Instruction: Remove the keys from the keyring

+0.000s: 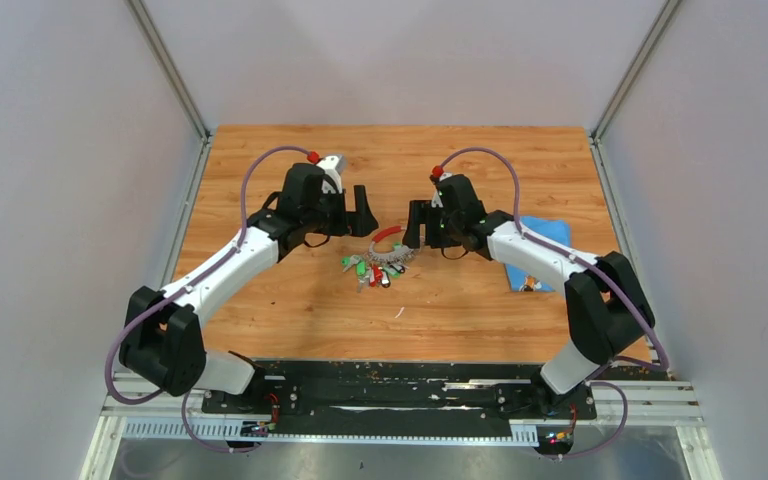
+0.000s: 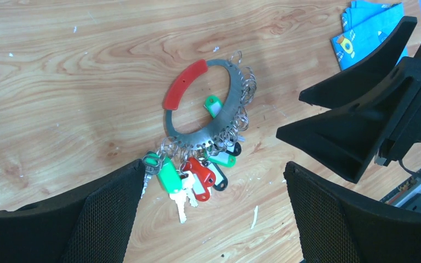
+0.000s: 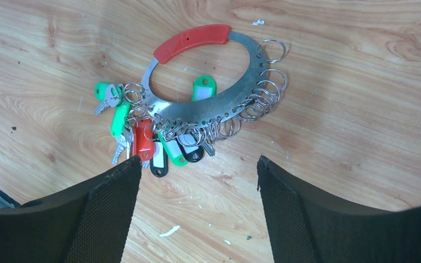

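Observation:
The edge of the keyring (image 1: 392, 252) is lined with wire loops, and my right gripper needs to move down to it next.
The keyring (image 1: 392, 252) is a flat silver ring with a red curved piece, lying on the wooden table between both grippers. The keys (image 1: 365, 270), with green, red and black tags, fan out from its near-left edge. In the left wrist view the keyring (image 2: 232, 96) lies ahead and the keys (image 2: 183, 183) sit near the left finger. My left gripper (image 2: 214, 167) is open above them, holding nothing. In the right wrist view the keyring (image 3: 235, 96) and keys (image 3: 126, 129) lie just beyond my open, empty right gripper (image 3: 198, 161).
A blue cloth (image 1: 545, 240) lies to the right under the right arm and also shows in the left wrist view (image 2: 367, 24). The right gripper's black fingers (image 2: 362, 126) reach in close to the ring. Small white scraps dot the wood.

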Robot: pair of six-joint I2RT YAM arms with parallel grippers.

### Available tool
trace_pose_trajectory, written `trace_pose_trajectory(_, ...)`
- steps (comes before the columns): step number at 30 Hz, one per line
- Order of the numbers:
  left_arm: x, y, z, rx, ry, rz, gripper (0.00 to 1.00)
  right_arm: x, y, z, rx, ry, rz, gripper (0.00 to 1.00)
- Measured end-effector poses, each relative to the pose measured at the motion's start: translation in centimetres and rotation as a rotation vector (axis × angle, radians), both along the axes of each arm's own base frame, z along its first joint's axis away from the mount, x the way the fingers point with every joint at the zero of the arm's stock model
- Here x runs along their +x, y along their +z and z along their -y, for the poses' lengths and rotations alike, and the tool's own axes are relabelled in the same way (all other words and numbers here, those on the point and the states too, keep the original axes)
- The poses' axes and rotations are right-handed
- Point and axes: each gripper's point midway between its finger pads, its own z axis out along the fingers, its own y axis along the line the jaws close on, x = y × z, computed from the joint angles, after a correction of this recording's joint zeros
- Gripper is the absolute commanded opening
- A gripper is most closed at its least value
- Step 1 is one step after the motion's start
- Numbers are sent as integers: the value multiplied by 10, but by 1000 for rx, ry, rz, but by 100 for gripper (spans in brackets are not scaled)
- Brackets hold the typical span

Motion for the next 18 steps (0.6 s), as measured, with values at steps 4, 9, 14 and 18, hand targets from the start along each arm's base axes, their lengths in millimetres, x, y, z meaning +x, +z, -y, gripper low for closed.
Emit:
trace_pose_trajectory(4,0,1,-3,14,7,8,100,1,-6,-3,16,-24,-27,62)
trace_pose_trajectory(9,-2,-1,-5,22,9,-2,100,4,-38,-9,15,-60,-111,59)
trace_pose_trajectory(14,-2,0,-5,21,11,1,100,4,-68,-14,-11,-81,-182,57)
trace_pose_trajectory(18,-2,-1,-5,22,10,-4,100,13,-70,-27,-16,-73,-171,52)
